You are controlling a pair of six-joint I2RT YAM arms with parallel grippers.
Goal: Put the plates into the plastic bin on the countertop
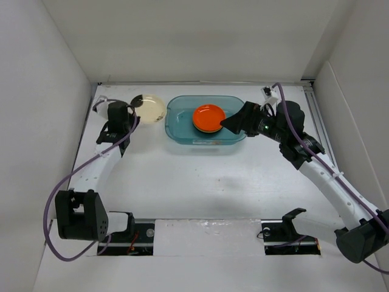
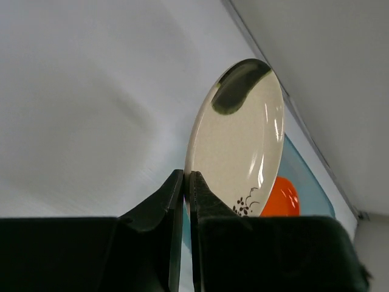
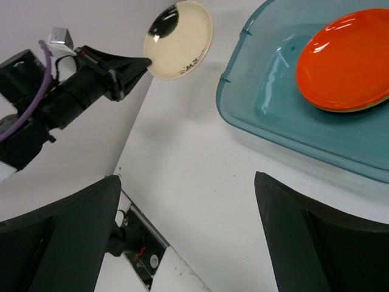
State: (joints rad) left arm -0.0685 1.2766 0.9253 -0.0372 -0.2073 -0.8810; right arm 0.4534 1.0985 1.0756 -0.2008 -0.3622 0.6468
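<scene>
The orange plate [image 1: 208,117] lies to the right of my left gripper in the top view, so I should move across and down over it, releasing the cream plate [image 1: 150,108].
The teal plastic bin [image 1: 176,131] stands at the back middle of the white countertop [image 1: 200,182]. An orange plate [image 1: 208,117] lies in it on top of at least one other plate, whose green edge [image 3: 347,109] shows beneath it. My left gripper [image 1: 135,117] is shut on the rim of a cream plate [image 1: 150,108] with a black patch, held tilted just left of the bin; it also shows in the left wrist view [image 2: 240,143]. My right gripper [image 1: 233,123] is open and empty over the bin's right end. The other plates are out of view.
White wall panels close in the left, back and right sides. Purple cables run along both arms. The arm bases and two dark mounting slots [image 1: 130,234] sit at the near edge. In the right wrist view the bin's rim [image 3: 243,115] and the left arm [image 3: 73,91] show.
</scene>
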